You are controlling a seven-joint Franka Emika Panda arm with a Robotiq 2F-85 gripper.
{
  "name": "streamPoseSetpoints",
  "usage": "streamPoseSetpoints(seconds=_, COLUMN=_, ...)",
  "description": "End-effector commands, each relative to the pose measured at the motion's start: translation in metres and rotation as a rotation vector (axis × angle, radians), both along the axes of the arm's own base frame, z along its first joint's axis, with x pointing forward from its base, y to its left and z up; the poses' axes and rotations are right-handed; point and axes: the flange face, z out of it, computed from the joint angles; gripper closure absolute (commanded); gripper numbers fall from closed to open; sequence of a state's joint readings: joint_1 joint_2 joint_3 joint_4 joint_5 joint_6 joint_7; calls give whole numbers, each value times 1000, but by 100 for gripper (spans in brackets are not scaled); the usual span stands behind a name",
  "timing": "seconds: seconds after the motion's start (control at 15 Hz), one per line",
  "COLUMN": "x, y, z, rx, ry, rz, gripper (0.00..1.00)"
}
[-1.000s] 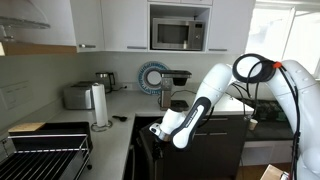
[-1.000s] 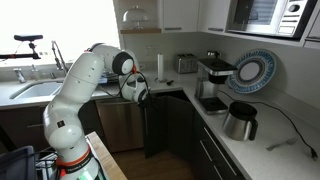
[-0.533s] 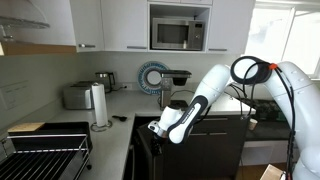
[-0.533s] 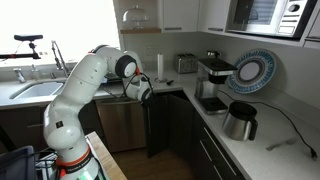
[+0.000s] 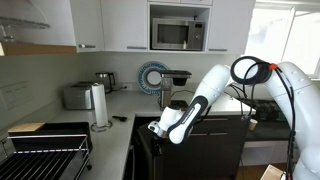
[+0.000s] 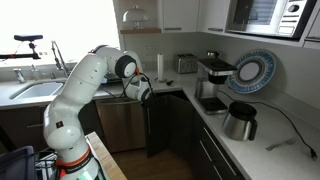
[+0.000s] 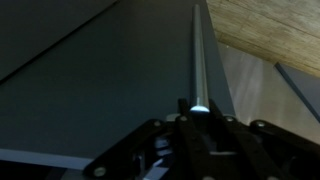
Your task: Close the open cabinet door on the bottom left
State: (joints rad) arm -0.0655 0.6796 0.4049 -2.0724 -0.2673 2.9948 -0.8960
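I will push outward with my gripper next, swing the ajar door toward the counter corner [image 5: 135, 118] and let go of the door's metallic strip there, because that corner is outward of my gripper.
The cabinet door [image 6: 158, 125] is a tall narrow dark panel under the counter corner, standing ajar. In an exterior view it shows below the worktop edge [image 5: 148, 160]. My gripper [image 6: 143, 90] sits at the door's top outer edge, also seen in an exterior view [image 5: 157, 130]. In the wrist view the dark door face [image 7: 100, 80] fills the left, and its thin metallic bar handle [image 7: 200, 60] runs up from between my fingers [image 7: 198, 118]. The fingers sit close on both sides of that handle.
A toaster [image 5: 78, 96], a paper towel roll [image 5: 99, 105] and a dish rack [image 5: 45, 155] stand on the counter. A kettle [image 6: 240, 120] and a coffee machine [image 6: 212, 80] stand on the other worktop. A sink [image 6: 35, 90] lies behind the arm. Wooden floor [image 7: 270, 30] shows beyond the door.
From one second ago to half a second ago the gripper and the door edge shifted slightly toward the cabinet. Since then nothing has visibly moved.
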Motion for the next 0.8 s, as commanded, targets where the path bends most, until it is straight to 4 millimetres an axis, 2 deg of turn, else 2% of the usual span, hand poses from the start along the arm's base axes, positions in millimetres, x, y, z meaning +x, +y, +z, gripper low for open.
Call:
streamPoseSetpoints(seconds=0.0, x=7, y=2, z=0, rx=-1, ry=-11, rz=11, gripper=95)
streamPoseSetpoints(seconds=0.2, x=25, y=4, z=1, rx=-33, ry=-38, rz=57, gripper=95)
streamPoseSetpoints(seconds=0.73, x=82, y=-11, z=7, rx=-67, ry=-79, rz=137, gripper=95)
